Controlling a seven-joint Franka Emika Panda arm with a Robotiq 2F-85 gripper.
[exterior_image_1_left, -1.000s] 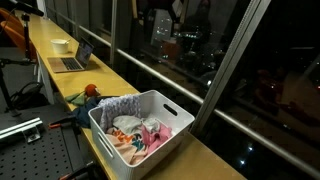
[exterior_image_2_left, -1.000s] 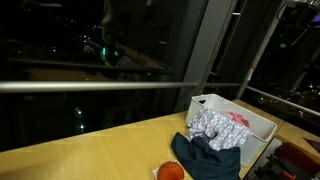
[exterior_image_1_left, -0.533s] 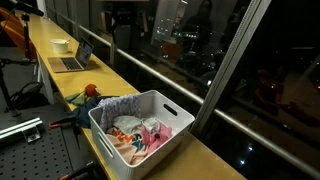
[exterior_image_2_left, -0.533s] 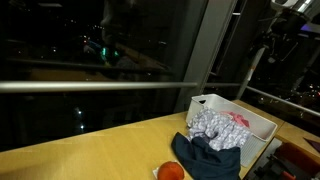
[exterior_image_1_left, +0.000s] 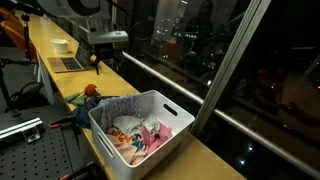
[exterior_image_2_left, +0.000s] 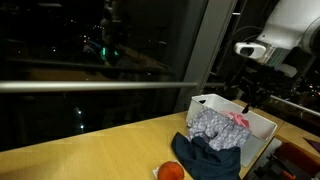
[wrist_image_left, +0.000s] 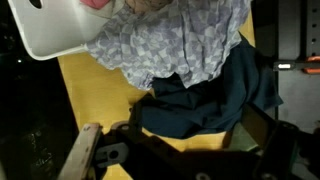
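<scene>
The dark blue cloth is under my spread fingers, so my gripper will next move toward the basket (exterior_image_1_left: 176, 111) and down onto the grey patterned cloth at its rim (exterior_image_1_left: 120, 105).
A white basket (exterior_image_1_left: 176, 111) full of clothes stands on the yellow table, and shows in both exterior views (exterior_image_2_left: 262, 122) and in the wrist view (wrist_image_left: 50, 35). A grey patterned cloth (wrist_image_left: 170, 40) hangs over its rim (exterior_image_2_left: 210, 122). A dark blue cloth (wrist_image_left: 200, 90) lies crumpled on the table beside it (exterior_image_2_left: 210, 155). My gripper (wrist_image_left: 200, 122) is open, its fingers spread above the dark blue cloth and not touching it. It hangs above the basket's end in both exterior views (exterior_image_1_left: 97, 63) (exterior_image_2_left: 247, 100).
An orange ball (exterior_image_2_left: 171, 171) lies next to the dark cloth (exterior_image_1_left: 90, 90). A laptop (exterior_image_1_left: 72, 60) and a white bowl (exterior_image_1_left: 61, 45) sit farther along the table. A glass wall with a rail (exterior_image_1_left: 190, 85) runs along the table's far edge.
The arm has swung in from the top of the view and come down toward the cloths at the basket's end. The basket and cloths have not moved.
</scene>
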